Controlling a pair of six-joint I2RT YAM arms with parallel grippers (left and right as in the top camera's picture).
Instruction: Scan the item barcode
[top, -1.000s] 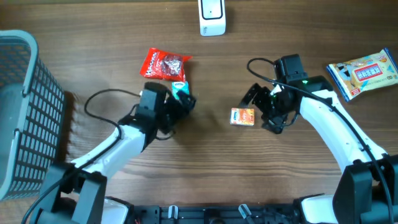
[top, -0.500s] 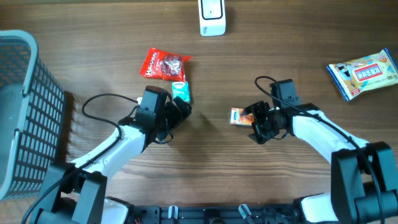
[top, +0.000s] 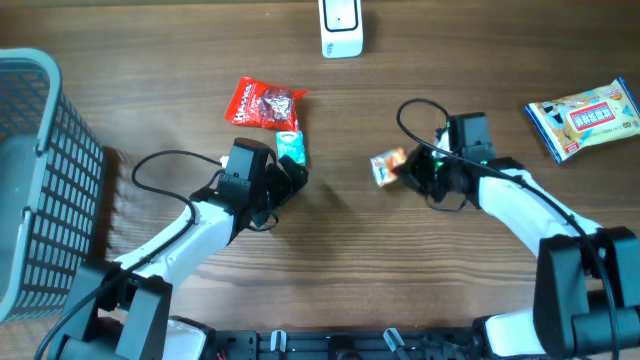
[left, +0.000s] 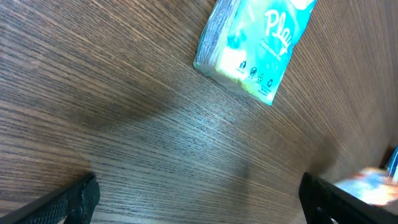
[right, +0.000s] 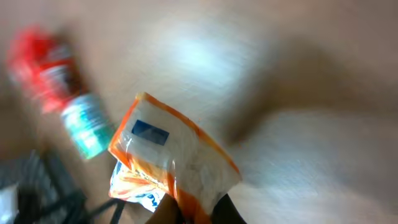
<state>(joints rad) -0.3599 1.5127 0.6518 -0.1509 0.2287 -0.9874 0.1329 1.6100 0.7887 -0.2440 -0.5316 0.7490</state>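
Observation:
The right gripper moves outward to the white scanner (top: 341, 27) next, then over the blue-and-yellow packet (top: 604, 112) to release, since that packet lies apart from the other items.
My right gripper (top: 406, 168) is shut on one edge of a small orange snack packet (top: 387, 166), which is tilted up off the wooden table. The right wrist view is blurred, with the orange packet (right: 174, 158) pinched between the dark fingertips (right: 217, 211) at the bottom of the frame. A white scanner (top: 341, 27) stands at the far edge, in the middle. My left gripper (top: 292, 172) is open just in front of a teal packet (top: 291, 147). In the left wrist view that teal packet (left: 252, 46) lies beyond the wide-apart fingers (left: 74, 199), with bare wood between them.
A red snack bag (top: 263, 103) lies behind the teal packet. A blue-and-yellow packet (top: 585, 115) sits at the far right. A grey mesh basket (top: 40, 180) takes up the left edge. Black cables loop beside both arms.
My right gripper has closed on the orange packet and lifted it, tilting it and carrying it slightly towards the back. The left gripper drew back a little off the teal packet, then stayed still.

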